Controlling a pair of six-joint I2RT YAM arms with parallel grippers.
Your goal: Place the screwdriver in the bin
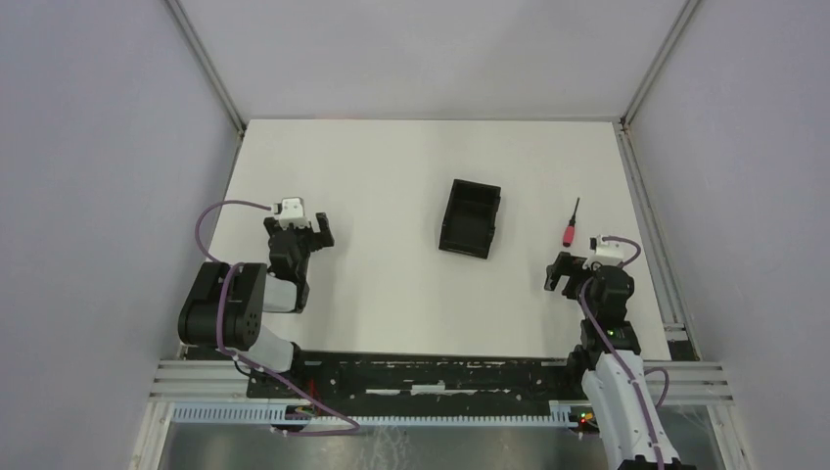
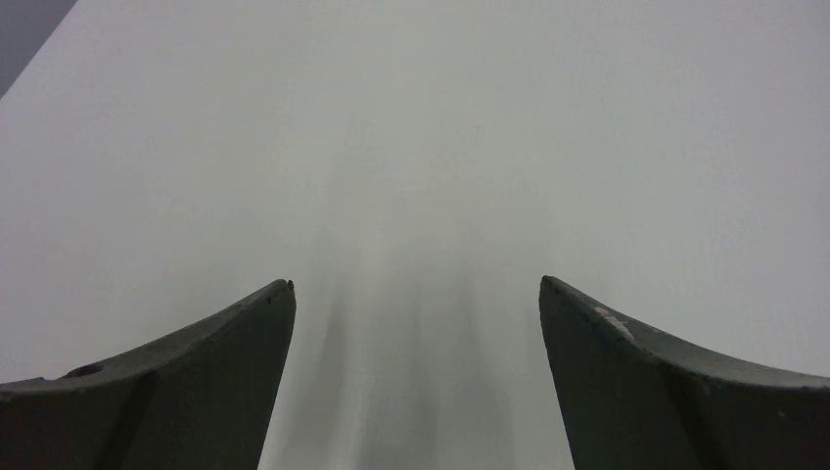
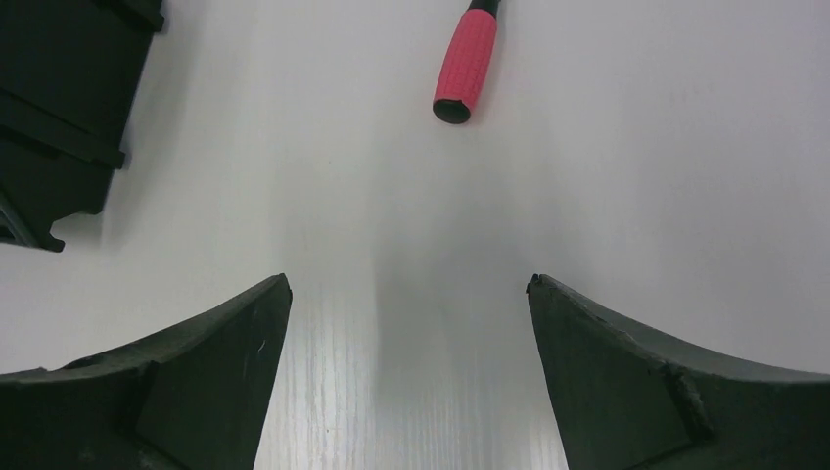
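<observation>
The red handle's far end is outward of my open fingers and below them. Next, my right gripper should move outward over the red handle and down onto its black far end [image 1: 573, 222] [image 3: 484, 6].
The screwdriver [image 1: 571, 223], with a red handle and a thin black shaft, lies on the white table at the right, its handle towards me. The black open-topped bin [image 1: 470, 217] stands near the middle, to its left. My right gripper [image 1: 574, 266] is open and empty, just short of the handle. In the right wrist view the red handle [image 3: 465, 64] lies ahead of the open right gripper [image 3: 408, 284], and the bin's corner [image 3: 59, 98] is at the upper left. My left gripper [image 1: 301, 228] is open and empty at the left, and in its wrist view [image 2: 416, 286] there is only bare table.
The table [image 1: 391, 176] is walled by grey panels at the left, right and back, with metal posts at the far corners. A black rail [image 1: 431, 377] runs along the near edge between the arm bases.
</observation>
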